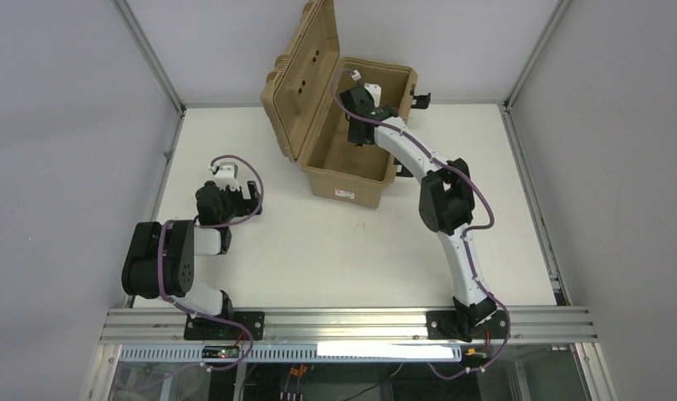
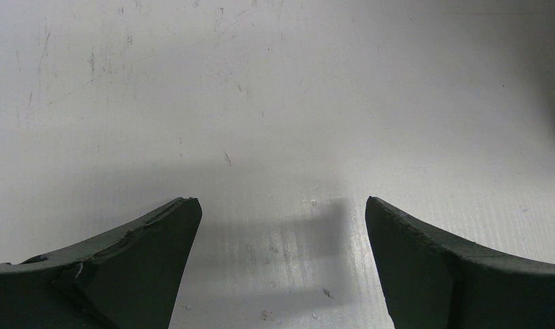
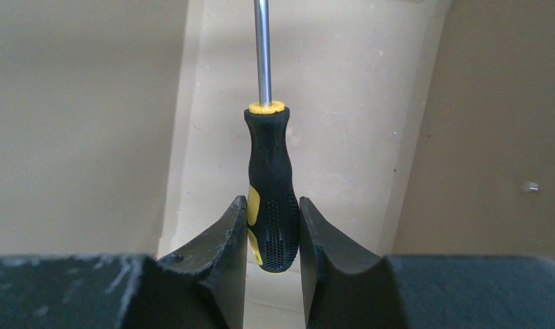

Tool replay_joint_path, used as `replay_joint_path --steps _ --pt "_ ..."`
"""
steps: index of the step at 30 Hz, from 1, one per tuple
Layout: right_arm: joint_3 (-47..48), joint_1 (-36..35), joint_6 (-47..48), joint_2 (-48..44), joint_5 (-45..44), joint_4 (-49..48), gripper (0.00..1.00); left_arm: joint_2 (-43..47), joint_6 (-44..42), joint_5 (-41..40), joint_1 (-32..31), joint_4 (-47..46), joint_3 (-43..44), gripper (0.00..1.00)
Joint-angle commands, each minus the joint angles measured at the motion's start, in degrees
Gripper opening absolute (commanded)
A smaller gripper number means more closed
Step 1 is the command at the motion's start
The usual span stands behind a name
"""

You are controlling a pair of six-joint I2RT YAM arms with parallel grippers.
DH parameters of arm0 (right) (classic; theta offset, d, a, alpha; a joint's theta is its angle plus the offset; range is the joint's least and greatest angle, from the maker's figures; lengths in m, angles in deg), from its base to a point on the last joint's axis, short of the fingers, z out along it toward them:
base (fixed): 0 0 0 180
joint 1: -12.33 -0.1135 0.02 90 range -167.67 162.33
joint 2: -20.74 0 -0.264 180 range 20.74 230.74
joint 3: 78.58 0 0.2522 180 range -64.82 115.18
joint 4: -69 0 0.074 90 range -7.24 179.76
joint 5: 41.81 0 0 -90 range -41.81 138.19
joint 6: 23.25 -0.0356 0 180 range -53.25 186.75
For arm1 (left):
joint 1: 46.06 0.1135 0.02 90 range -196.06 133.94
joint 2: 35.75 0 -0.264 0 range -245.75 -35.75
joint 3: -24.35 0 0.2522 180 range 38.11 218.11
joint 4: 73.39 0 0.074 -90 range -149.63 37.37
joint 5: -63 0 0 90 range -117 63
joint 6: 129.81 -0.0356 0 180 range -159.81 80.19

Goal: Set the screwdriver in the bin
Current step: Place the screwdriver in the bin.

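Observation:
The robot's right gripper will go down deeper into the bin (image 1: 352, 180) next and let go of the screwdriver's handle there, because the bare pale bottom is below the held screwdriver between the bin's tan sides.
The tan bin (image 1: 352, 180) stands at the back of the table with its ribbed lid (image 1: 300, 79) swung up to the left. My right gripper (image 1: 360, 132) reaches down into the bin's opening. In the right wrist view the gripper (image 3: 273, 212) is shut on the screwdriver (image 3: 269, 185), clamping the butt of its black and yellow handle. The steel shaft (image 3: 262, 48) points away toward the bin's pale floor (image 3: 329, 103). My left gripper (image 1: 235, 196) rests low over the table at the left, its fingers (image 2: 151, 253) spread wide and open with only bare table between them.
Tan inner walls (image 3: 76, 123) of the bin close in on both sides of the right gripper. Black latches (image 1: 420, 98) stick out from the bin's right end. White enclosure walls and aluminium rails (image 1: 519, 96) frame the table.

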Motion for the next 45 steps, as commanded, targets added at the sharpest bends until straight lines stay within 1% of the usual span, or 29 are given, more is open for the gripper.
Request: replay_joint_path --steps 1,6,13,16,18,19,20,21,22,25,29,30,32,33,45 --pt "-2.90 0.23 -1.58 1.30 -0.35 -5.80 0.03 1.13 -0.53 -0.40 -0.20 -1.69 0.49 0.99" --pt "-5.31 0.40 -2.13 4.40 0.26 -7.08 0.04 1.14 -0.55 -0.39 -0.20 -1.73 0.54 0.99" --pt "-5.69 0.67 -2.52 8.29 1.17 -6.60 0.09 1.15 -0.54 -0.39 -0.20 -1.76 0.55 0.99" --pt "-5.53 0.67 -2.34 9.12 1.02 -6.20 0.15 1.15 -0.56 -0.39 -0.21 -1.72 0.57 0.99" --pt "-5.34 0.73 -2.05 9.48 0.80 -5.69 0.21 1.13 -0.53 -0.39 -0.20 -1.68 0.61 0.99" --pt "-5.21 0.76 -1.99 9.53 0.74 -5.50 0.27 1.13 -0.52 -0.39 -0.20 -1.74 0.52 0.99" --pt "-5.10 0.74 -1.96 9.51 0.75 -5.24 0.38 1.13 -0.55 -0.39 -0.20 -1.69 0.57 0.99" --pt "-4.99 0.76 -1.92 9.34 0.66 -4.99 0.47 1.13 -0.52 -0.39 -0.21 -1.71 0.51 0.99" --pt "-4.94 0.74 -1.89 9.05 0.65 -4.92 0.52 1.13 -0.57 -0.39 -0.20 -1.72 0.52 0.99" --pt "-4.73 0.79 -1.61 7.73 0.71 -4.83 0.65 1.15 -0.55 -0.39 -0.20 -1.71 0.51 0.99" --pt "-3.75 0.72 -0.98 5.57 0.82 -4.43 0.75 1.16 -0.55 -0.39 -0.20 -1.74 0.55 0.99" --pt "-3.36 0.76 -0.75 5.01 0.76 -4.24 0.80 1.13 -0.55 -0.38 -0.20 -1.71 0.50 0.99" --pt "-2.83 0.79 -0.37 3.89 0.76 -3.91 0.96 1.13 -0.53 -0.39 -0.20 -1.75 0.50 0.99" --pt "-2.60 0.77 -0.19 3.45 0.66 -3.73 0.99 1.17 -0.57 -0.40 -0.21 -1.73 0.53 0.99" --pt "4.52 -0.02 2.19 -0.64 -0.21 1.87 1.00 1.13 -0.52 -0.39 -0.20 -1.76 0.51 0.99"
